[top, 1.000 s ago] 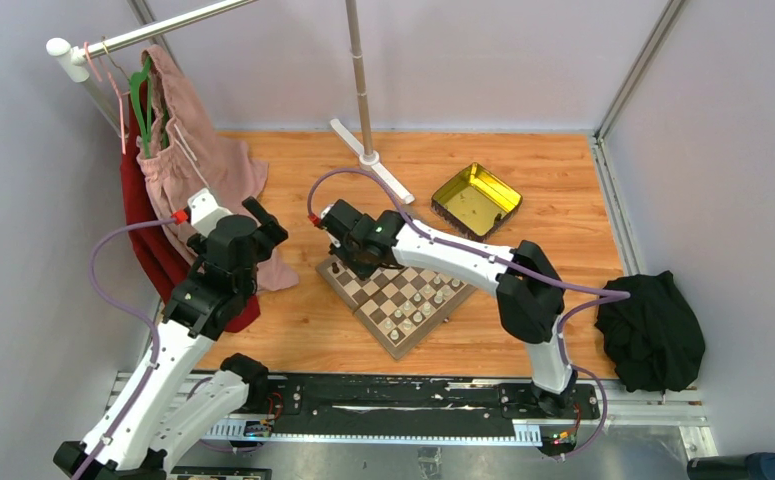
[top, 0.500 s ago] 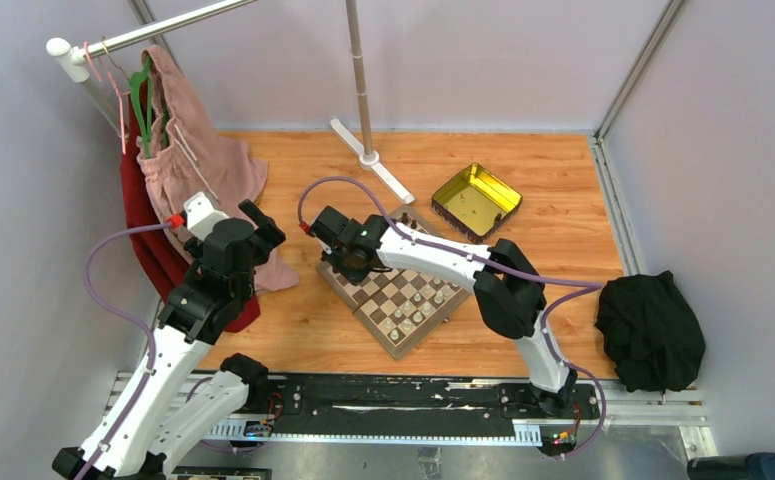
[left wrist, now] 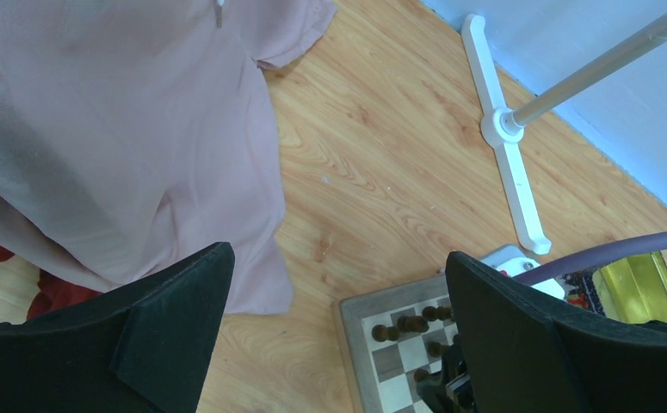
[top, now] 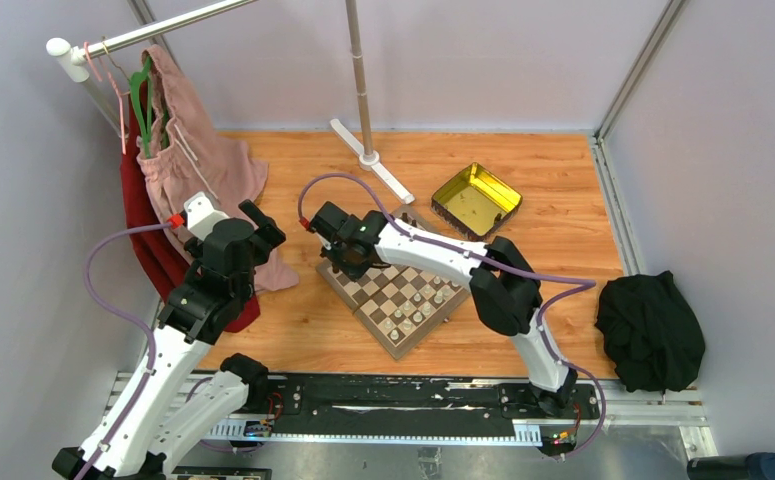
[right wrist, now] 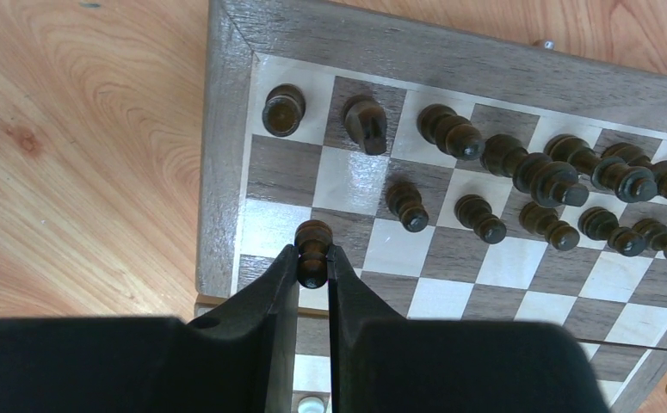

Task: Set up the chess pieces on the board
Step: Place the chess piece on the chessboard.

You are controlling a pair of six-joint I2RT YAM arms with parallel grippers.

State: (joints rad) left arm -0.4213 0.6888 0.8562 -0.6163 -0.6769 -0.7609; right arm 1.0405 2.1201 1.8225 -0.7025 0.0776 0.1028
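Observation:
The robot's right gripper will go down toward the dark brown knight and let go of the pawn (right wrist: 312, 241) on the pale square before it, because that spot beside the pawns is empty.
The chessboard (top: 388, 320) lies turned on the wooden table; it also shows in the right wrist view (right wrist: 226, 112) and the left wrist view (left wrist: 355, 344). Dark brown pieces stand in two rows at its far left corner (right wrist: 450, 133), pale pieces nearer (top: 413, 315). My right gripper (right wrist: 312, 262) is shut on a dark brown pawn (right wrist: 312, 241) over the board's left edge squares; from above it is at the board's left corner (top: 348, 262). My left gripper (left wrist: 338, 275) is open and empty, held above the table left of the board, near the pink cloth.
A pink garment (top: 188, 160) and a red one (top: 148, 240) hang from a rack at the left. A white stand base (top: 373, 160) sits behind the board. A yellow-gold tin (top: 475, 200) lies at back right. A black cloth (top: 651, 330) lies at the right edge.
My right gripper has moved left along the board to its left corner, still holding the pawn. The left arm has barely moved.

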